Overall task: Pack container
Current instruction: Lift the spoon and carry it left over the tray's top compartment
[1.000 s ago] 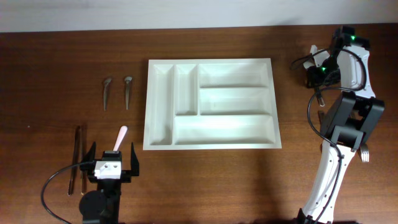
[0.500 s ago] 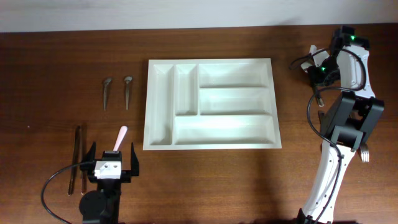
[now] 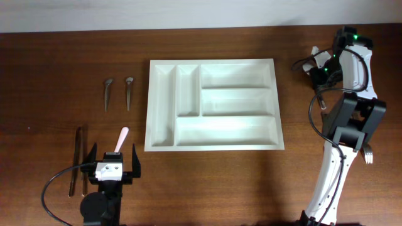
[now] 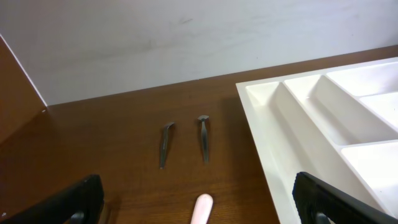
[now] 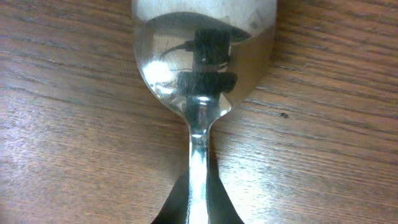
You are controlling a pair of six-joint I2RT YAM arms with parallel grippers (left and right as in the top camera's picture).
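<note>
My right gripper will next go up, swing to the left in the overhead view, turn and let go of the spoon handle over the tray's far wide section [image 3: 236, 76], because that section is empty.
The container [image 3: 213, 143], a large white tray with empty compartments, lies mid-table, and its left rim [image 4: 249, 93] shows in the left wrist view. At the table's right edge my right gripper [image 3: 320, 72] points down. Up close, my right gripper [image 5: 198, 202] is shut on the thin handle of a shiny metal spoon [image 5: 205, 56], whose bowl is close over the wood. My left gripper [image 3: 113, 164] stands open near the front left, its dark fingers [image 4: 74, 202] far apart. A pink-handled utensil [image 3: 122, 137] lies just ahead of it, with the pink tip [image 4: 202, 208] between the fingers, untouched.
Two small grey spoons [image 3: 108, 93] [image 3: 129, 91] lie left of the tray, seen also as spoons [image 4: 165, 144] [image 4: 204, 138] from the left wrist. Two long dark utensils [image 3: 78, 160] lie at the far left. A fork [image 3: 369, 154] rests beside the right arm.
My right gripper's jaws have closed on the spoon handle and the wrist has shifted slightly. The left arm has not moved.
</note>
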